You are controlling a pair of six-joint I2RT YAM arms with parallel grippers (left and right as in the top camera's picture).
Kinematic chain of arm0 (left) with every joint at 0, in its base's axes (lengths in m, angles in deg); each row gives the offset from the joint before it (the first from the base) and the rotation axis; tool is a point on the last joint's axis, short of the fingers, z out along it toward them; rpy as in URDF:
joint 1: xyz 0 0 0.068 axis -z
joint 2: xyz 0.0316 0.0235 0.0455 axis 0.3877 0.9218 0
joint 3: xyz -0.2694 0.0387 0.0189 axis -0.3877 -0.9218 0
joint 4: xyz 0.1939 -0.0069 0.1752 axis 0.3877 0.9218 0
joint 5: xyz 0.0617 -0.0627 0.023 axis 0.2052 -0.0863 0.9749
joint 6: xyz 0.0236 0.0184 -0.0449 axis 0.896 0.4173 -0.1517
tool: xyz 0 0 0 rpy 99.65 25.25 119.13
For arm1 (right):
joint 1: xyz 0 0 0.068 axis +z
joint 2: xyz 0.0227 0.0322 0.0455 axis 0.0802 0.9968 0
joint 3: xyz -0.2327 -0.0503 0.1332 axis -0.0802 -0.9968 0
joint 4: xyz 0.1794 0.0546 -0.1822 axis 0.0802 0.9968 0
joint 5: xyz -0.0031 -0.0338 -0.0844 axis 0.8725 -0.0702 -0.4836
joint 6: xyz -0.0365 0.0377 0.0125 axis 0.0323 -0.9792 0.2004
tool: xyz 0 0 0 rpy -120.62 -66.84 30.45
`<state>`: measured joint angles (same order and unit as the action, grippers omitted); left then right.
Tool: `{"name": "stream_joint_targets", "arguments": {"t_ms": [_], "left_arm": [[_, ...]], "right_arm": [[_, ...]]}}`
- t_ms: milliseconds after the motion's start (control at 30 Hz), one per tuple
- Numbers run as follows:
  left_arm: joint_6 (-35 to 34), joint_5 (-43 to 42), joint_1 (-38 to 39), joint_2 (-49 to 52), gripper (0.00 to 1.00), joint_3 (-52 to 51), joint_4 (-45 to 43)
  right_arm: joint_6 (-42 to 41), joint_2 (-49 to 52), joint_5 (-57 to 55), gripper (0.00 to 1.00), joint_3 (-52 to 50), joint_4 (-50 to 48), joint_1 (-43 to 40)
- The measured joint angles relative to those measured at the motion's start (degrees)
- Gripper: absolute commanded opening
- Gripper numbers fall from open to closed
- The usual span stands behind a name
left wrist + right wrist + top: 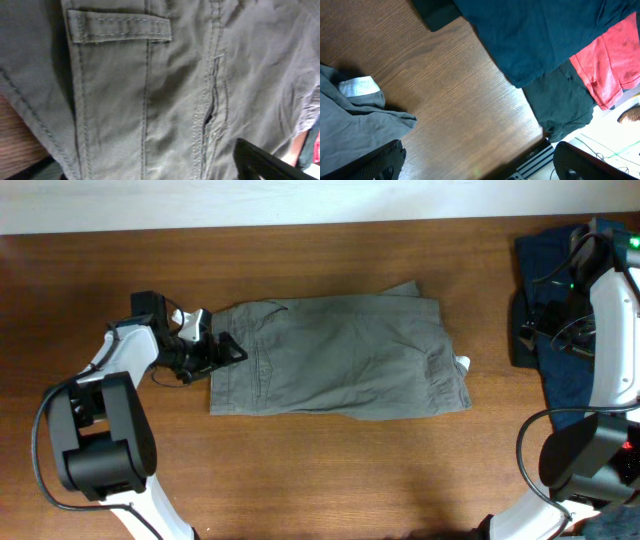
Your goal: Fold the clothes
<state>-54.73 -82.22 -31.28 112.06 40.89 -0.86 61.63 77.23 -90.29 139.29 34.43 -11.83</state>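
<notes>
The shorts' waistband edge (215, 379) (80, 162) is already between the two fingers of my left gripper, which is low and almost in place, so the gripper should close its spread fingers onto it.
The grey-khaki shorts (340, 355) lie flat and folded in the middle of the wooden table, waistband to the left. My left gripper (225, 352) is at the waistband edge. In the left wrist view the fabric (150, 90) fills the frame, showing a belt loop and stitched seams. My left gripper's fingers (145, 170) are spread apart over it, open. My right gripper (528, 330) hangs at the far right beside the navy garment (560, 260). It is open and empty (480, 167) above bare wood. The shorts' corner (355, 120) lies to its left.
A navy garment (545, 35), a dark garment (560, 105) and a red one (615, 55) are piled at the table's right end. A white label (357, 86) sticks out at the shorts' corner. The table's right edge (540, 145) is close to my right gripper.
</notes>
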Motion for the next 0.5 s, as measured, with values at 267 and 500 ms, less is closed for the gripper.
{"name": "stream_joint_targets", "arguments": {"t_ms": [267, 500], "left_arm": [[0.39, 1.31, 0.0, 1.16, 0.33, 0.02, -1.46], [0.33, 1.97, -0.13, 1.4, 0.0, -0.02, -1.53]], "right_arm": [[-0.02, 0.0, 0.02, 0.99, 0.0, 0.02, 0.0], [0.0, 0.0, 0.0, 0.99, 0.0, 0.0, 0.0]]}}
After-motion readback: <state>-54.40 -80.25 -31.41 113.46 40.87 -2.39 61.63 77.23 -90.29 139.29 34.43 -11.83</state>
